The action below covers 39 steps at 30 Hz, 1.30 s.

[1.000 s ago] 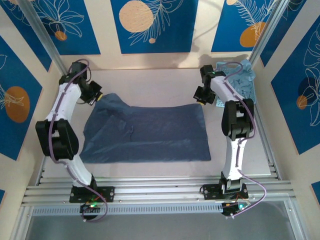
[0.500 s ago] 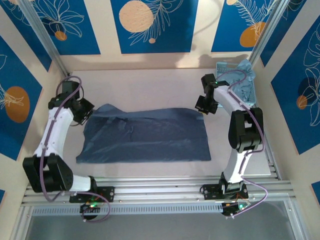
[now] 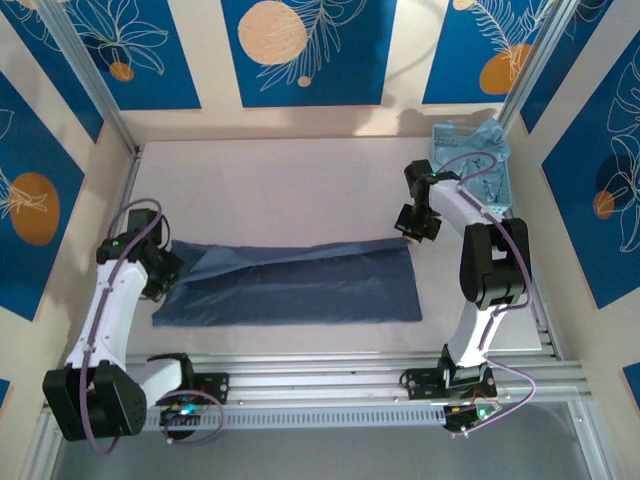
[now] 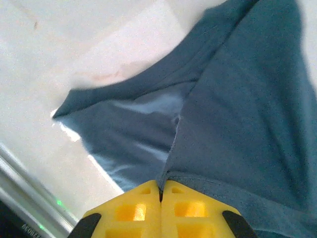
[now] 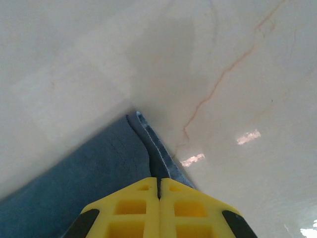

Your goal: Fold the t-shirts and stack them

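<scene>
My right gripper should move its corner back toward the rails over the shirt's flat near layer (image 3: 405, 275) and release it, as the flap covers only a far strip.
A large dark slate-blue t-shirt (image 3: 300, 285) lies across the near middle of the table, its far half doubled over toward the front. My left gripper (image 3: 172, 268) is shut on the shirt's left end; its yellow jaws (image 4: 160, 191) pinch a fold of the blue cloth (image 4: 237, 124), which hangs in loose folds. My right gripper (image 3: 411, 232) is shut on the shirt's far right corner, with the hemmed edge (image 5: 148, 144) running into the closed jaws (image 5: 159, 186). Paler blue shirts (image 3: 488, 140) are heaped in the basket at the far right.
A light blue perforated basket (image 3: 495, 185) stands at the far right corner by the frame post. Pale tabletop (image 3: 280, 190) stretches behind the shirt. Aluminium rails (image 3: 320, 380) run along the near edge, close to the shirt's front hem.
Both grippers have pulled the shirt's far edge toward the front, the left arm swinging far forward. The cloth has gone from a wide spread sheet to a narrow folded band.
</scene>
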Tool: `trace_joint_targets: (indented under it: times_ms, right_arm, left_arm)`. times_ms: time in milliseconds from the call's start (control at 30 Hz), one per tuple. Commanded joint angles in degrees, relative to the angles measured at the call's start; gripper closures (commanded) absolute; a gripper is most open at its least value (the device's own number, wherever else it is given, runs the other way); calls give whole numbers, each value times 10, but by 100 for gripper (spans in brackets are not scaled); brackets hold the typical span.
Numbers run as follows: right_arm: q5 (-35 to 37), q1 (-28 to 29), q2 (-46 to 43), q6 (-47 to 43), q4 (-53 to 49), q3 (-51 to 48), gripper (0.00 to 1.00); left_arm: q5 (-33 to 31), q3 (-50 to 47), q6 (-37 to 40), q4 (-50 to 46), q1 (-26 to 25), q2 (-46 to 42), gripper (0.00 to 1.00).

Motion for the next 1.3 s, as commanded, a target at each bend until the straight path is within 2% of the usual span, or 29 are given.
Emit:
trace_joint_targets:
  times_ms: [0,267,567,1267]
  right_arm:
    - [19,-3,-25,17,-17,-16,100]
    - [19,1,-31,17,-21,-30,100]
    - [25,21,-52,28,-24,-62,100]
    - [46,44,-99,36,-46,-110,100]
  left_arm:
    - [-6,-32,-44,-34,9,-26,100]
    - [-9,-69,-75,-77,8,-88,100]
    - [19,-123,-95,-85,7,-120,100]
    - [2,-131,-89,-78,7,-115,100]
